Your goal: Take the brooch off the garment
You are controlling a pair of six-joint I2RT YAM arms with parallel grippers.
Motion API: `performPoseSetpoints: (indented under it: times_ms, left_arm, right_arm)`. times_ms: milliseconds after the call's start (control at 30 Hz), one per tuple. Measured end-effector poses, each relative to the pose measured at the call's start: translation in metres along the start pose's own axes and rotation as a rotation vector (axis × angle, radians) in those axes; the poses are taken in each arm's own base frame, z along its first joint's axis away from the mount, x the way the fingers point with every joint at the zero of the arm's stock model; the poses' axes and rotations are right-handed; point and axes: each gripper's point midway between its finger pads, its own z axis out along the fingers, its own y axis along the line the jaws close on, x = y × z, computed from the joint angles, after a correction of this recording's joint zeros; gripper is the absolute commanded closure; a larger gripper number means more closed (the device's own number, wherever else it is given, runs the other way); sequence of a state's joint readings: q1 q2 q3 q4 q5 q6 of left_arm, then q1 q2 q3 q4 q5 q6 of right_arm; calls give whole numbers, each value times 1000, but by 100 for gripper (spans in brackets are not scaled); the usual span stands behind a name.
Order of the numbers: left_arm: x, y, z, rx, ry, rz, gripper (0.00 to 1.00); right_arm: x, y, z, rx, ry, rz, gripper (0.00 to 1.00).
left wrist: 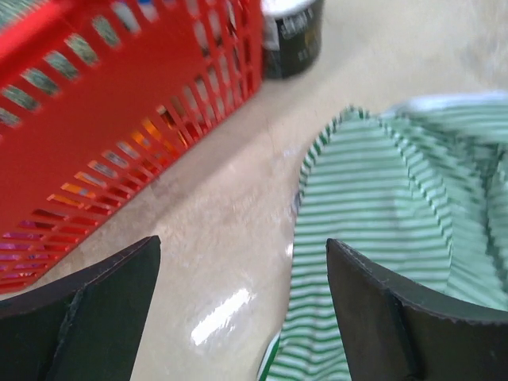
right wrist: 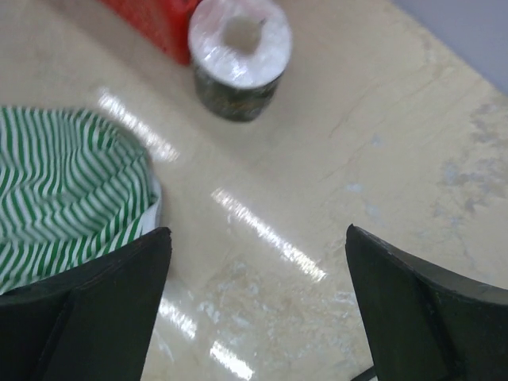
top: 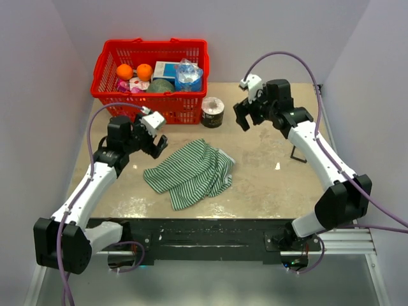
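Note:
My left gripper moves, open, down and slightly back toward the base onto the garment's closest pointed corner [top: 148, 174] [left wrist: 276, 365] next, since that corner juts out onto bare tabletop.
The garment [top: 191, 171], a green-and-white striped top, lies crumpled in the middle of the table. It also shows in the left wrist view [left wrist: 381, 214] and the right wrist view [right wrist: 63, 186]. I see no brooch in any view; it is hidden or too small to make out. My left gripper [top: 157, 141] is open and empty, hovering just left of the garment's upper left edge [left wrist: 242, 266]. My right gripper [top: 245, 118] is open and empty, raised over bare table at the garment's upper right [right wrist: 258, 242].
A red basket [top: 127, 95] of groceries stands at the back left. A paper roll [top: 212, 111] in a black wrapper stands beside it. A small black square frame [top: 298, 154] lies right of the garment. A tiny bright speck [top: 277, 166] on the table may be glare.

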State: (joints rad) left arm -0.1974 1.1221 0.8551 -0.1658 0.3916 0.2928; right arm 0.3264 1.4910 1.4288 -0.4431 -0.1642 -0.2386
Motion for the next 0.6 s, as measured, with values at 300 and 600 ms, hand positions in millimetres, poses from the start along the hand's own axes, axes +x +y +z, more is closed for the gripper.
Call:
performPoseSetpoints:
  times_ms: [300,600]
  left_arm:
    - [94,-34,-15,190,284,159,27]
    - [171,-59,-19,290,499,113,37]
  right_arm:
    - [77,67,9,-369,173,-221,28]
    - [153,124,55,-588,371,-253,30]
